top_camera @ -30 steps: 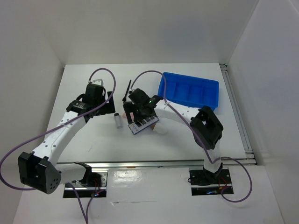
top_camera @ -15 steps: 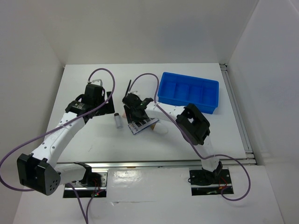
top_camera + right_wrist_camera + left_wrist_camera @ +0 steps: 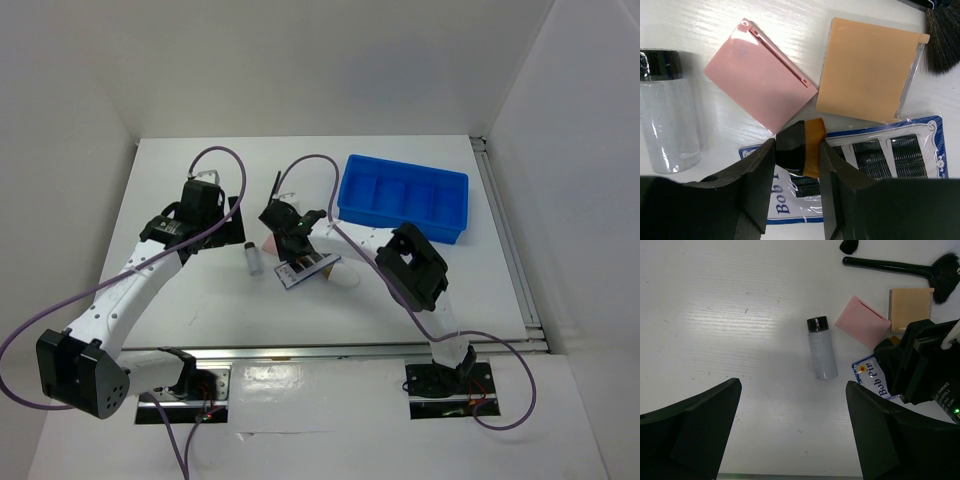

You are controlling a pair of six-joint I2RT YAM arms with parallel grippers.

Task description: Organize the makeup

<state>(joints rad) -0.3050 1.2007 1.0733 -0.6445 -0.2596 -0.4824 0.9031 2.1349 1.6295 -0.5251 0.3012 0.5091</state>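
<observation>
My right gripper lifts the black-and-amber piece next. It carries the piece outward over the blue tray's end section nearest the makeup (image 3: 359, 191) and releases it in the blue tray.
The makeup lies loose mid-table: a clear vial (image 3: 821, 350) with a black cap, a pink pad (image 3: 760, 82), a tan pad (image 3: 867, 70), a black-handled brush (image 3: 890, 265) and a blue-edged card of black hair pins (image 3: 880, 155). A white sponge (image 3: 346, 280) sits just right of the card. My right gripper (image 3: 797, 144) is down over the card's corner, its fingers pressed against both sides of a stubby black and orange brush head (image 3: 791, 146). Left of the vial, my left gripper (image 3: 794, 385) hovers open over bare table, holding nothing.
A blue compartmented tray (image 3: 404, 196) stands at the back right, close behind the right arm. The right arm's elbow (image 3: 415, 265) juts over the table to the right of the makeup. White walls enclose the table on three sides.
The right gripper has moved a little left and down onto the card's corner, and its jaws have closed in on the black and orange brush head. The left arm has stayed still.
</observation>
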